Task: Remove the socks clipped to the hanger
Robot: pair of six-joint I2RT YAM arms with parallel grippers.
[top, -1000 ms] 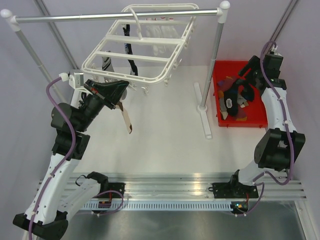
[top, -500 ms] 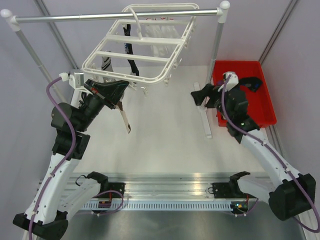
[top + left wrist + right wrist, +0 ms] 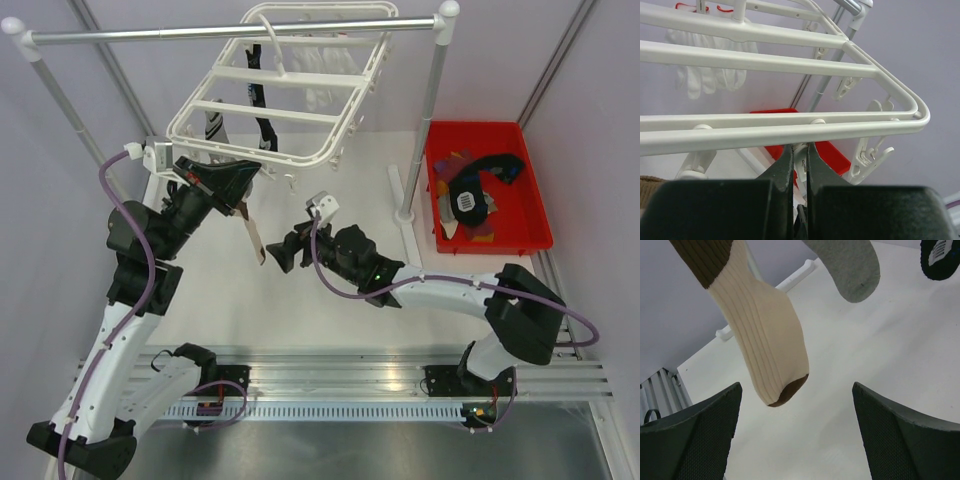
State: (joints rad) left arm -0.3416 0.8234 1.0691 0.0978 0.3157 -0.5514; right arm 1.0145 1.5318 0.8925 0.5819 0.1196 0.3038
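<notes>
The brown-and-cream sock's lower cream end dangles left of my right gripper in the top view, so I will move the gripper's open fingers that way and upward around it.
The white hanger hangs tilted from the metal rail, with several socks clipped under it. My left gripper is at its near edge, shut on a white clip just under the frame bar. A brown-and-cream sock dangles below that clip. My right gripper is low beside this sock and open, with the sock's toe hanging just above and left of the gap between its jaws. A grey sock and a black sock hang further off. White gloves hang at the far side.
A red bin at the right holds several loose socks. The silver rail rests on two posts. The right post and its white foot stand between the hanger and the bin.
My right arm has swung from the red bin leftwards across the table to the brown-and-cream sock, its jaws opening wider on the way. The left gripper has stayed on the clip.
</notes>
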